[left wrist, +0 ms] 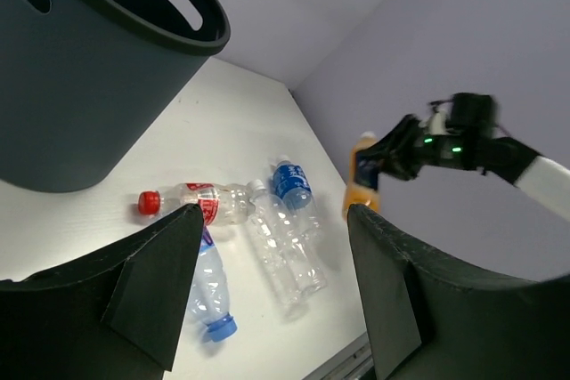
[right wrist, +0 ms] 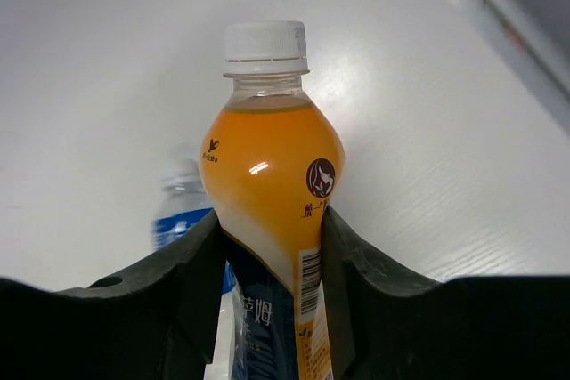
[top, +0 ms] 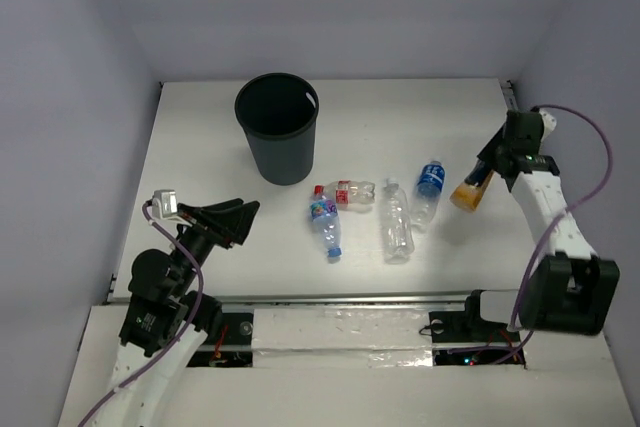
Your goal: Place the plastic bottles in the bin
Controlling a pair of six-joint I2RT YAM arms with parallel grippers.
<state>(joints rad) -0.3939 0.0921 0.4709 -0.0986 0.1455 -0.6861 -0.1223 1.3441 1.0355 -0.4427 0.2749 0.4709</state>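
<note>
The bin's rim is high, so next I will carry the bottle in my right gripper up and left in the top view over the bin's opening, then release it.
My right gripper is shut on the orange-filled, white-capped bottle at the right of the table, its fingers pressed against both sides. Left of it, more bottles lie on the table. These are a blue-labelled white-capped one, a plain clear one, a red-labelled red-capped one and a clear blue-capped one. The black bin stands upright behind them. My left gripper hangs open and empty, left of the bottles.
Grey walls close the table in at the back and on both sides. A metal rail runs along the near edge. The right arm's purple cable loops out near the right wall.
</note>
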